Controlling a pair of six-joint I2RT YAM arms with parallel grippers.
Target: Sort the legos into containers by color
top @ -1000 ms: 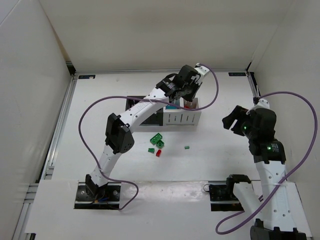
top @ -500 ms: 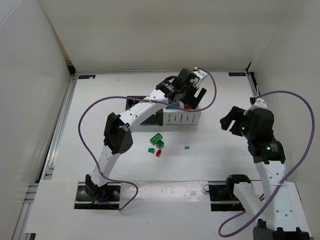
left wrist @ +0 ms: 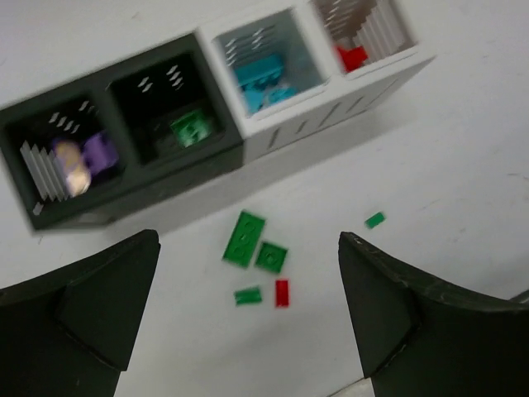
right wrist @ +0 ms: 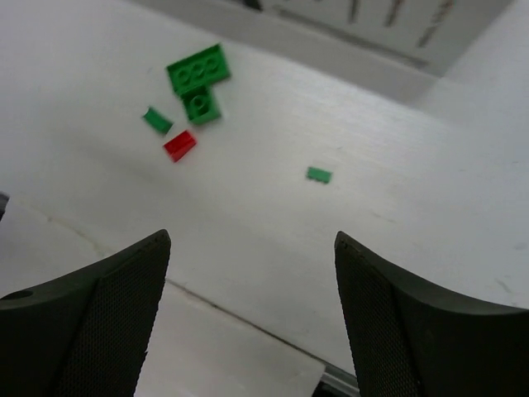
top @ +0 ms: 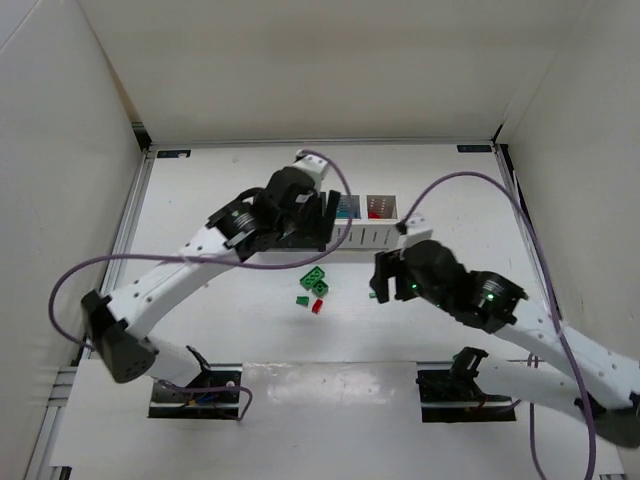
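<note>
My right gripper moves across and down onto the red lego (top: 317,306) (right wrist: 180,145) next, since it lies below the gripper and to its left in the top view.
The containers (left wrist: 273,136) stand in a row: two black bins holding purple and green legos, then two white bins holding teal and red ones. In the top view the white bins (top: 372,235) show and my left arm covers the black ones. On the table in front lie loose legos: two larger green bricks (left wrist: 244,238) (top: 313,278), a small green one (left wrist: 247,295), a red one (left wrist: 282,292) (right wrist: 179,145) and a lone green piece (left wrist: 374,219) (right wrist: 318,174). My left gripper (top: 316,222) (left wrist: 248,331) hangs open and empty above them. My right gripper (top: 383,276) (right wrist: 252,322) is open and empty, near the lone green piece.
White walls enclose the table on three sides. Purple cables (top: 100,262) loop from both arms. A seam (right wrist: 207,304) between the table and the near board runs under my right gripper. Both arm bases (top: 195,385) sit at the near edge.
My left gripper opened over the rightmost white bin, then drew back toward the near left. My right arm swung in from the right side to the middle, with its jaws spread wider.
</note>
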